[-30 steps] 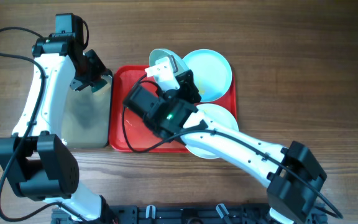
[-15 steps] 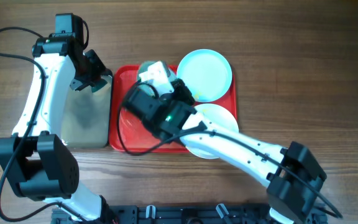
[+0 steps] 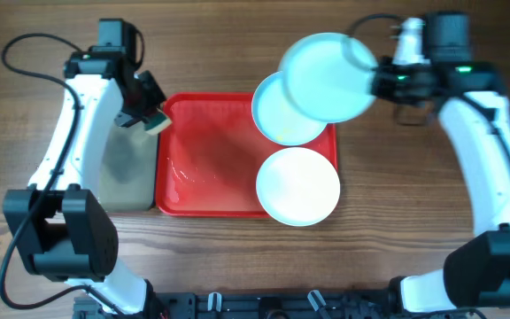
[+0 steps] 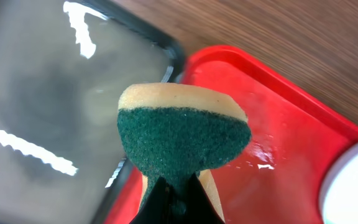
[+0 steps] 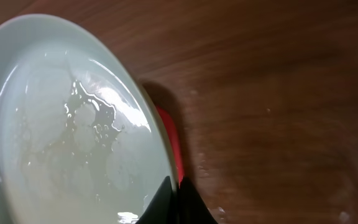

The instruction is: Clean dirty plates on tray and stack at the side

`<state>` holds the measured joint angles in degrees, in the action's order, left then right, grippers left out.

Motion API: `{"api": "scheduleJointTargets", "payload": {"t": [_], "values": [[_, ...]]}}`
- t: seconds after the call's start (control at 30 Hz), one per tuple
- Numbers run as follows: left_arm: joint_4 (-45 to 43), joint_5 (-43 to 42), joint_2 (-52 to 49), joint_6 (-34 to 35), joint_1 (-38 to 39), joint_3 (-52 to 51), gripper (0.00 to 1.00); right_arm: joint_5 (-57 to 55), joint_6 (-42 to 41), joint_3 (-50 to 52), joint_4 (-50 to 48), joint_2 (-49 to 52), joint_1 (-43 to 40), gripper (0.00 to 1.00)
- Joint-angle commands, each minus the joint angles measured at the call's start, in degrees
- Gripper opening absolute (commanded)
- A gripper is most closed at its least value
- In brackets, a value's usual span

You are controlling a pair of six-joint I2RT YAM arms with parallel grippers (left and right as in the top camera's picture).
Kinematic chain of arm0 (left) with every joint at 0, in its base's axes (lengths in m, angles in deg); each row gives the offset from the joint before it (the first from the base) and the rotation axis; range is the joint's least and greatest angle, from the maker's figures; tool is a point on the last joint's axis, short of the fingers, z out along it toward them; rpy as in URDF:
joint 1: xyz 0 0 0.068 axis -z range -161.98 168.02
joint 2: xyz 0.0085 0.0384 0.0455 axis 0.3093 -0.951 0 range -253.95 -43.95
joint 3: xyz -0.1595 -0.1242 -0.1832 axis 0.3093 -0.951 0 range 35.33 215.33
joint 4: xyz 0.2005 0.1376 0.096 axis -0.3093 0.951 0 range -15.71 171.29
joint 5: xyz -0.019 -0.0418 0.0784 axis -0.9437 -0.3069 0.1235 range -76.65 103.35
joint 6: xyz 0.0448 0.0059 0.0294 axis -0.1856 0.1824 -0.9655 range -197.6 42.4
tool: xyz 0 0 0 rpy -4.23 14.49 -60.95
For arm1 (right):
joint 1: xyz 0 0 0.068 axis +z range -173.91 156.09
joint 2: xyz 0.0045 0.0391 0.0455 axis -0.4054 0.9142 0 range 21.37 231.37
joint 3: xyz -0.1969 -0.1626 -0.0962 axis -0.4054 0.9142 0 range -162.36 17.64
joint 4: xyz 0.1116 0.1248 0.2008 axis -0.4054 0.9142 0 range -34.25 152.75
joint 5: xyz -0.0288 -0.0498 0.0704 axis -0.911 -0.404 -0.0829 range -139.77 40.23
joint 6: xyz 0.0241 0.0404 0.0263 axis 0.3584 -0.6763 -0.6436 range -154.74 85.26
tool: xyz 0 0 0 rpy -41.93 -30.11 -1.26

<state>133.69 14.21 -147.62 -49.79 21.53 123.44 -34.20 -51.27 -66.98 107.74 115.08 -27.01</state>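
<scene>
My right gripper should next carry the pale blue plate off the red tray, back and down onto the wooden table beside the tray.
My right gripper [image 3: 377, 81] is shut on the rim of a wet pale blue plate [image 3: 326, 78] and holds it raised over the far right corner of the red tray [image 3: 206, 168]. In the right wrist view the fingers [image 5: 174, 183] pinch that plate's edge [image 5: 73, 124]. A second plate [image 3: 277, 113] lies on the tray, partly under the held one. A third, whiter plate [image 3: 297, 186] lies at the tray's front right, overhanging the rim. My left gripper [image 3: 153, 120] is shut on a green and yellow sponge [image 4: 182, 134] above the tray's far left corner [image 4: 278, 155].
A smaller black tray [image 3: 127, 173] with a wet glossy bottom lies right against the red tray's left side; it also shows in the left wrist view [image 4: 42, 112]. Bare wooden tabletop [image 3: 414, 177] lies to the right of the red tray.
My right arm has swung from over the tray's left half to the far right, carrying the plate up and away. My left gripper with the sponge has shifted slightly right toward the tray.
</scene>
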Motion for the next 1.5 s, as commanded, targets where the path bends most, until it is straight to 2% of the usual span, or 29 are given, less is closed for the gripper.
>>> {"api": "scheduleJointTargets", "payload": {"t": [0.0,0.13,0.27,0.37,0.4,0.43,0.5,0.57,0.63,0.8,0.9,0.97,1.07,1.17,1.47], "values": [[-2.01,-0.83,-0.59,0.96,3.43,-0.15,0.04,1.95,1.51,1.62,2.29,-0.28,-11.15,0.04],[-3.48,-0.83,-0.59,0.98,5.38,-0.15,0.04,-3.23,-0.94,10.82,-1.18,-0.28,-17.25,0.04],[-3.48,-0.83,-0.59,0.96,5.44,-0.15,0.04,-4.52,-3.10,24.68,-14.43,-0.28,-19.65,0.04],[-3.50,-0.83,-0.59,0.96,5.44,-0.15,0.04,-5.35,-2.93,30.64,-20.31,-0.28,-19.65,0.06],[-3.50,-0.83,-0.59,0.96,5.44,-0.15,0.04,-5.79,-2.95,31.47,-20.50,-0.28,-19.65,0.25],[-3.50,-0.83,-0.59,0.96,5.44,-0.15,0.04,-5.75,-2.40,31.71,-20.39,-0.28,-19.65,0.39],[-3.54,-0.83,-0.59,0.96,5.44,-0.15,0.04,-4.42,-1.33,31.23,-19.67,-0.31,-19.63,0.43],[-3.54,-0.83,-0.59,0.96,5.44,-0.15,0.04,4.00,3.26,29.09,-17.27,-0.70,-19.61,0.43],[-3.56,-0.83,-0.59,0.96,5.44,-0.15,0.04,9.92,5.68,25.62,-12.41,-3.08,-18.10,0.48],[-3.52,-0.83,-0.59,0.98,5.44,-0.15,0.04,9.07,6.12,24.70,-4.04,-7.98,-6.21,0.49],[-3.48,-0.83,-0.59,0.98,5.44,-0.15,0.04,7.61,5.46,28.48,-4.22,-7.02,2.23,0.48],[-3.41,-0.83,-0.59,0.96,5.44,-0.15,0.04,4.81,2.21,30.67,-5.05,-5.66,6.56,0.47],[-3.45,-0.83,-0.59,0.96,5.44,-0.15,0.04,3.61,1.36,32.65,-5.35,-3.15,11.13,0.36],[-3.43,-0.83,-0.59,0.96,5.44,-0.15,0.04,0.46,0.07,33.99,-5.60,-2.67,12.48,0.28],[-3.45,-0.83,-0.59,0.96,5.44,-0.15,0.04,-2.23,-0.63,35.23,-7.08,-2.62,12.90,0.27]]}}
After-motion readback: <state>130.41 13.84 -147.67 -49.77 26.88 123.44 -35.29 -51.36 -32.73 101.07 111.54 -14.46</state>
